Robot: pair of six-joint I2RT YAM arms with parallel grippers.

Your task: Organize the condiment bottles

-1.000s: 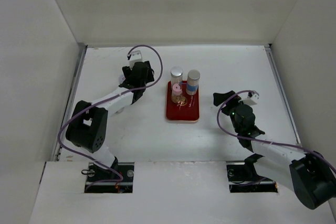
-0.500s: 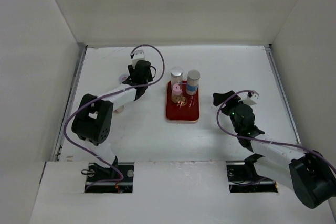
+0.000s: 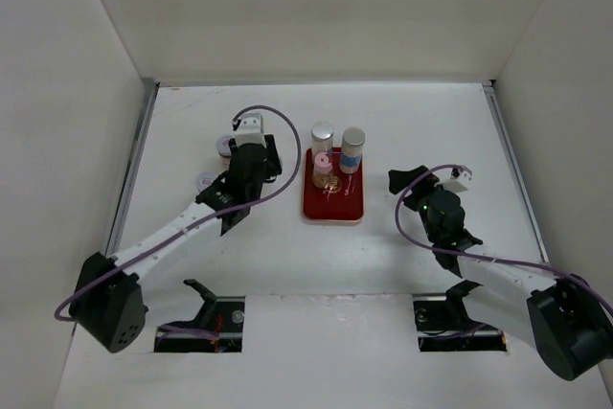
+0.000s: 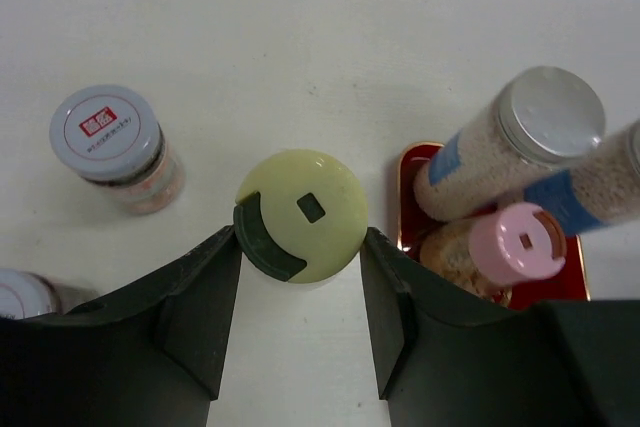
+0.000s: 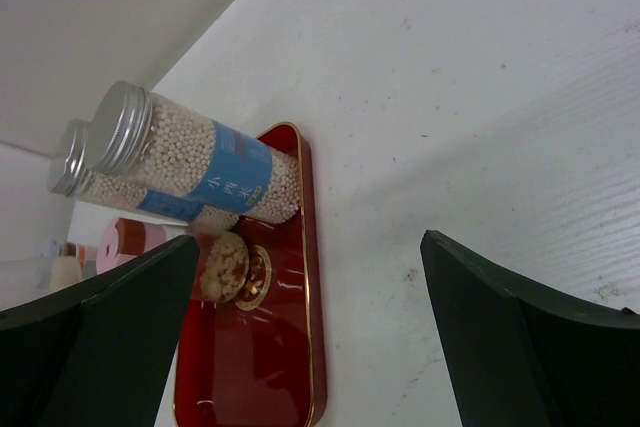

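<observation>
The bottle in my left gripper should go to the right in the top view next and down onto the tray (image 3: 335,203) beside the jar with the pink lid, because that spot is empty.
My left gripper (image 4: 300,247) has its jaws on both sides of a cream bottle with a yellow-green cap (image 4: 300,215), just left of the red tray (image 4: 408,197). In the top view the gripper (image 3: 251,155) hides that bottle. Two grey-capped bottles with blue-white labels (image 3: 322,133) (image 3: 353,138) and a short pink-lidded jar (image 3: 323,162) stand at the far end of the tray (image 3: 335,203). Two short pale-lidded jars (image 3: 226,144) (image 3: 206,181) stand on the table left of my left gripper. My right gripper (image 3: 421,184) is open and empty, right of the tray.
White walls enclose the table on the left, far and right sides. The near half of the tray (image 5: 250,367) is bare red. My right gripper (image 5: 310,247) faces the tray's right rim from the side. The left arm's purple cable (image 3: 278,122) loops over the wrist.
My left gripper has moved nearer, away from the far wall, and the left arm has drawn back and lifted the bottle. The right arm has not moved.
</observation>
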